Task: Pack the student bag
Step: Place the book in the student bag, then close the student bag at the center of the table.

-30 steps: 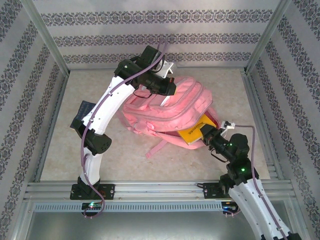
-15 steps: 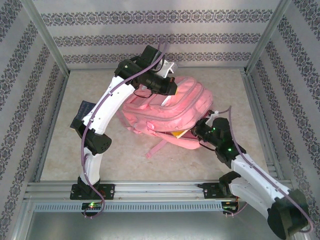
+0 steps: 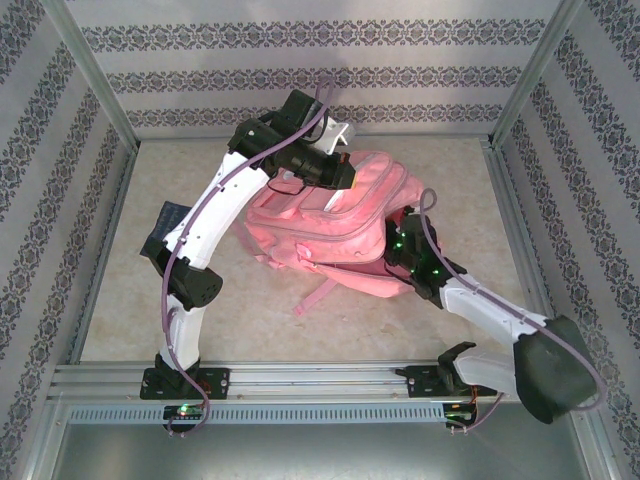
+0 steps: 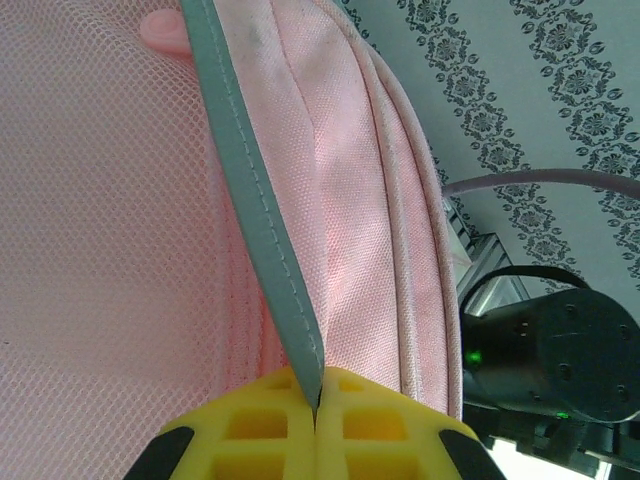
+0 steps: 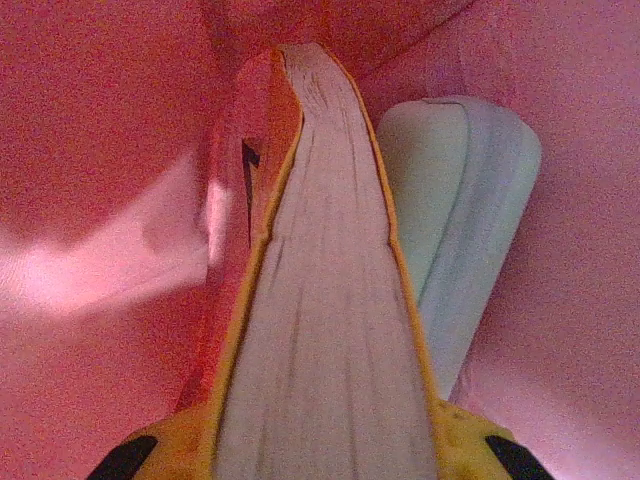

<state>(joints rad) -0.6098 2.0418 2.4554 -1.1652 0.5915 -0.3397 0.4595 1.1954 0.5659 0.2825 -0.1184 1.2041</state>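
The bag's grey piece of trim goes down toward the tabletop below my left gripper next and is released, since the book (image 5: 320,300) is already inside the bag.
The student bag (image 3: 345,225), a big pink backpack, lies mid-table with its mouth toward the right. My left gripper (image 3: 345,180) is over its far top edge. In the left wrist view the left gripper (image 4: 318,400) is shut on the bag's grey trim strip (image 4: 255,210), holding it up beside the pink mesh (image 4: 100,250). My right gripper (image 3: 392,250) is pushed into the bag's mouth. In the right wrist view the right gripper (image 5: 325,455) is shut on a yellow-covered book (image 5: 320,300), page edges facing the camera, inside the bag's pink lining (image 5: 100,150). A pale green case (image 5: 460,210) lies beside the book.
A dark blue flat thing (image 3: 172,215) lies at the left, partly behind the left arm. Aluminium rails (image 3: 300,378) edge the table's front and sides, and patterned walls close in the other three sides.
The right arm has stretched forward and left, carrying the yellow book from outside the bag's mouth into it; from above the book is now hidden. The left arm has stayed put.
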